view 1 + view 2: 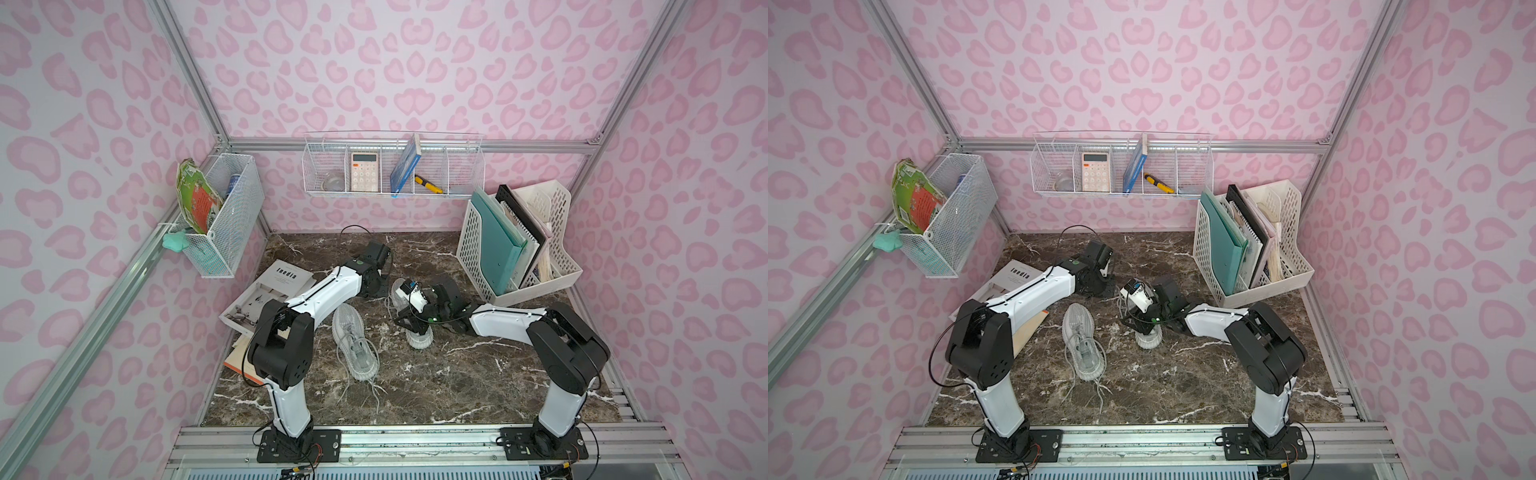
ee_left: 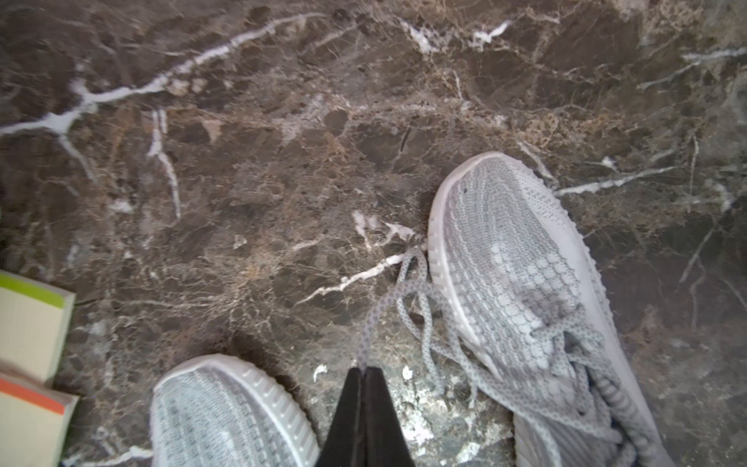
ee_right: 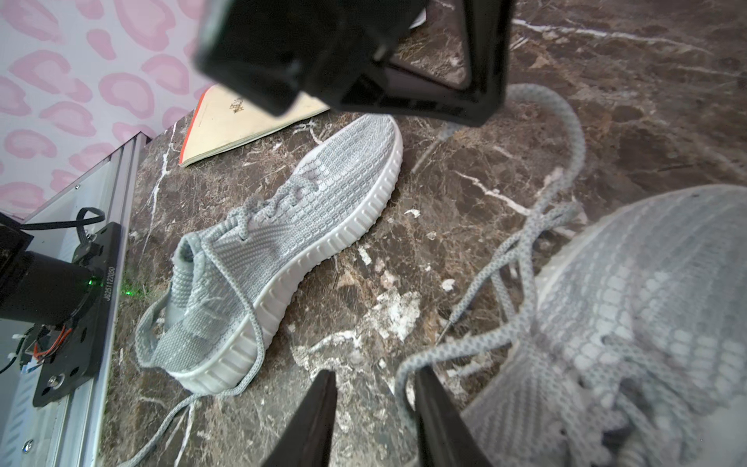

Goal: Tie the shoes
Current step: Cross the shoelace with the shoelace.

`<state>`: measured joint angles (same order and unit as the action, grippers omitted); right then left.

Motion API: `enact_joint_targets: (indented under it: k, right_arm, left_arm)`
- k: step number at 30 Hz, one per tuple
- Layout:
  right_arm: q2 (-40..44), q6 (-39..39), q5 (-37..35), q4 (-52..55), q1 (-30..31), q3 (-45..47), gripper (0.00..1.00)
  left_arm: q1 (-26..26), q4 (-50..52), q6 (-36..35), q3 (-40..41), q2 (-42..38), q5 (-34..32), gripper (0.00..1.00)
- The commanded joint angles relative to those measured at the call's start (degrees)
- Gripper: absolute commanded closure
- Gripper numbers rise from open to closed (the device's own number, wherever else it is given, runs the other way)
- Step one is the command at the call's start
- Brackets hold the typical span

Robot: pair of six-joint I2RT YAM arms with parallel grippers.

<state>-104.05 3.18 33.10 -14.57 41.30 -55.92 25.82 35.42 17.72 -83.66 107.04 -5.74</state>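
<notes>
The lace hangs beside its shoe. I should next move my left gripper outward over that shoe's toe, outward of and below the gripper, and release the lace.
Two light grey knit shoes lie on the marble table. The near shoe has loose laces trailing toward the front. The other shoe is mostly covered by my right gripper in both top views. My left gripper is shut on a lace that leads off that shoe. My right gripper is open just beside that shoe's tongue. A loop of lace curls around one of its fingers.
A closed magazine and books lie at the left of the table. A white file organizer stands at the back right. Wire baskets hang on the walls. The left arm's base sits near the front rail.
</notes>
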Motion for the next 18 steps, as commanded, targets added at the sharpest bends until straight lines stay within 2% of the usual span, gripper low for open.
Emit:
enact_joint_targets:
  k: [1, 7, 13, 18]
  right_arm:
    - [0.2, -2.3, 2.7, -0.8, 0.1, 0.5, 0.63]
    - [-0.1, -4.6, 3.6, -0.4, 0.1, 1.2, 0.62]
    - [-0.5, -5.3, 3.3, 0.4, 0.2, 1.0, 0.61]
    - [0.0, -6.0, 2.4, 1.3, 0.1, 1.0, 0.60]
  left_arm:
    - [0.0, 1.6, -1.8, -3.2, 2.4, 5.1, 1.00]
    - [0.0, 2.4, -2.5, -8.3, 6.6, 8.4, 1.00]
    - [0.0, 4.6, -2.3, -13.6, 12.4, 7.6, 0.99]
    - [-0.2, 3.5, -1.7, -15.0, 13.9, 7.6, 0.89]
